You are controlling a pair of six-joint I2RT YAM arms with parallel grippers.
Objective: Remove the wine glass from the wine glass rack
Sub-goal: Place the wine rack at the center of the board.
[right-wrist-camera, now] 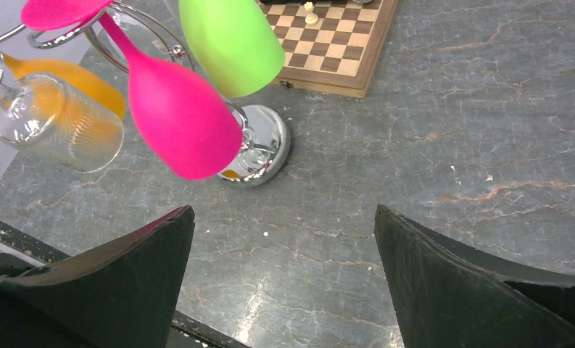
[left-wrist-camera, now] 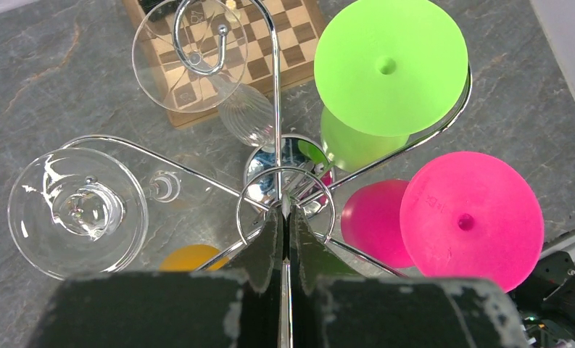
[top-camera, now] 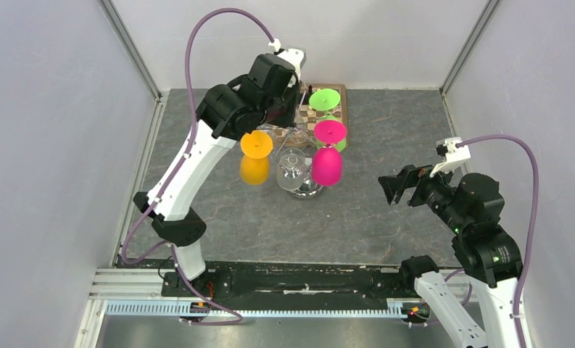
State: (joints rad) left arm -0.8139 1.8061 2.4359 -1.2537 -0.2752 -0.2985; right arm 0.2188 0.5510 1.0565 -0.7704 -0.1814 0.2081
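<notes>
The top ring of the rack leans sideways, so next it swings with my left gripper to the right in the top view, over the rack's mirrored base, for release.
The wine glass rack (left-wrist-camera: 276, 109) is a shiny wire stand with a round mirrored base (right-wrist-camera: 266, 141), seen at the table's middle back (top-camera: 299, 187). Several wine glasses hang upside down from its hook arms: a green one (left-wrist-camera: 389, 65), a pink one (left-wrist-camera: 471, 221), an orange one (top-camera: 255, 156) and three clear ones (left-wrist-camera: 77, 212). My left gripper (left-wrist-camera: 285, 217) comes down from above and is shut on a silver wire at the rack's top ring. My right gripper (top-camera: 388, 190) stands open with nothing in it, right of the rack, its jaws facing the pink glass (right-wrist-camera: 175, 116).
A wooden chessboard (top-camera: 340, 101) lies right behind the rack, with a small chess piece (right-wrist-camera: 311, 10) on it. Grey walls close in the table on the left, right and back. Bare stone tabletop (right-wrist-camera: 429, 167) lies between my right gripper and the rack.
</notes>
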